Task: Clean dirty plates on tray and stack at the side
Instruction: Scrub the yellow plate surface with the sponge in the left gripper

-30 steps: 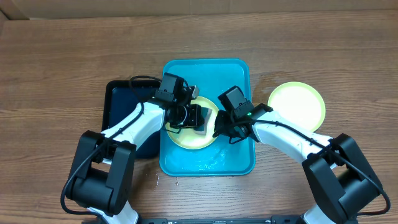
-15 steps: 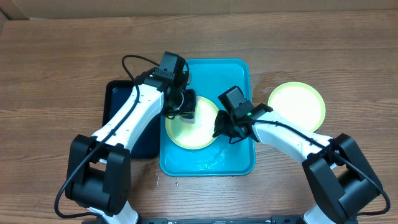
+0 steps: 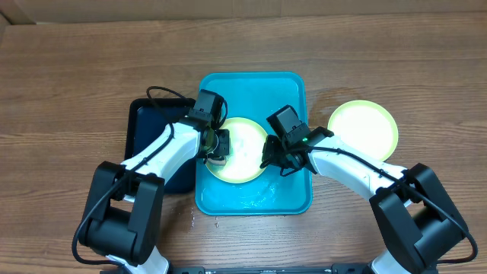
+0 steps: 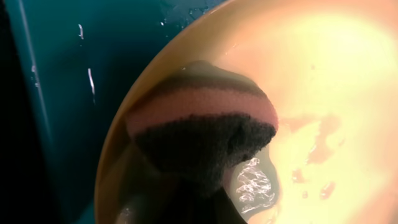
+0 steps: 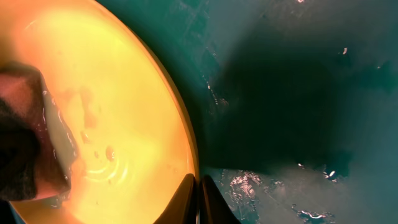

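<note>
My left gripper lifts the sponge off the plate next, moves across and releases it on the black tray, to its left in the overhead view.
A pale yellow-green plate (image 3: 245, 144) lies in the turquoise tray (image 3: 293, 91). My left gripper (image 3: 217, 146) is shut on a pink and dark sponge (image 4: 202, 124) and presses it on the plate's left part (image 4: 323, 81), where red-orange smears (image 4: 317, 146) and foam show. My right gripper (image 3: 268, 157) is shut on the plate's right rim (image 5: 198, 193). The plate (image 5: 112, 93) and the sponge (image 5: 18, 149) also show in the right wrist view. A second yellow-green plate (image 3: 363, 129) lies on the table to the right of the tray. No light blue plate is in view.
A smaller black tray (image 3: 148, 125) lies against the turquoise tray's left side, under my left arm. The tray floor (image 5: 298, 93) is wet with water drops. Wooden table surrounds both trays.
My left gripper moved the sponge from the plate's centre to the left side. The right gripper has not moved.
</note>
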Tool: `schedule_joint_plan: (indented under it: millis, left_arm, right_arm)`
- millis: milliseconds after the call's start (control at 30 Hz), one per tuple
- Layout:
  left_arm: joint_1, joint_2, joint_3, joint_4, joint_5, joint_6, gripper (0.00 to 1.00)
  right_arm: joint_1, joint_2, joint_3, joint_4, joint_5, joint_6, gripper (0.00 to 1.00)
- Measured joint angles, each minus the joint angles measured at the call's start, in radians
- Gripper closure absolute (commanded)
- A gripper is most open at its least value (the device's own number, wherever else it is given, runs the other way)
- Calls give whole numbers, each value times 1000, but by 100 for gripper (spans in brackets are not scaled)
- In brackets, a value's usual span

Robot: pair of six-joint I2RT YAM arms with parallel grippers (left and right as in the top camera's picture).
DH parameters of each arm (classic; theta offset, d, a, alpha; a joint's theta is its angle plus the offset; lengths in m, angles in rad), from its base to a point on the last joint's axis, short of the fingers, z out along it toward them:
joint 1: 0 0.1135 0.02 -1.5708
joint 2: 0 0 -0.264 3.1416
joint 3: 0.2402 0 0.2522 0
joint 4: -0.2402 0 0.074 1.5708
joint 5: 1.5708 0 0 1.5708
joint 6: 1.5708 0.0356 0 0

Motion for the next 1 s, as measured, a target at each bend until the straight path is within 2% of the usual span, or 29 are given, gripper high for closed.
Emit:
schedule_joint_plan:
  millis: [133, 300, 400, 533, 633, 800, 867, 1000]
  left_arm:
    - [12, -6, -19, 36, 96, 0, 96]
    - [7, -3, -28, 72, 312, 0, 96]
    - [7, 7, 62, -31, 376, 0, 96]
    - [7, 9, 230, -129, 335, 0, 96]
    - [7, 9, 284, -158, 276, 0, 96]
    - [6, 9, 266, -210, 116, 0, 96]
    - [6, 9, 222, -192, 47, 0, 96]
    - [2, 9, 134, -105, 9, 0, 96]
  right_arm:
    - [0, 0, 0, -1, 3, 0, 96]
    - [0, 0, 0, 0, 3, 0, 96]
    - [0, 0, 0, 0, 3, 0, 96]
    - [0, 0, 0, 1, 3, 0, 96]
    - [0, 0, 0, 1, 4, 0, 95]
    - [0, 0, 0, 1, 3, 0, 95]
    - [0, 0, 0, 1, 3, 0, 95]
    - [0, 0, 0, 1, 3, 0, 95]
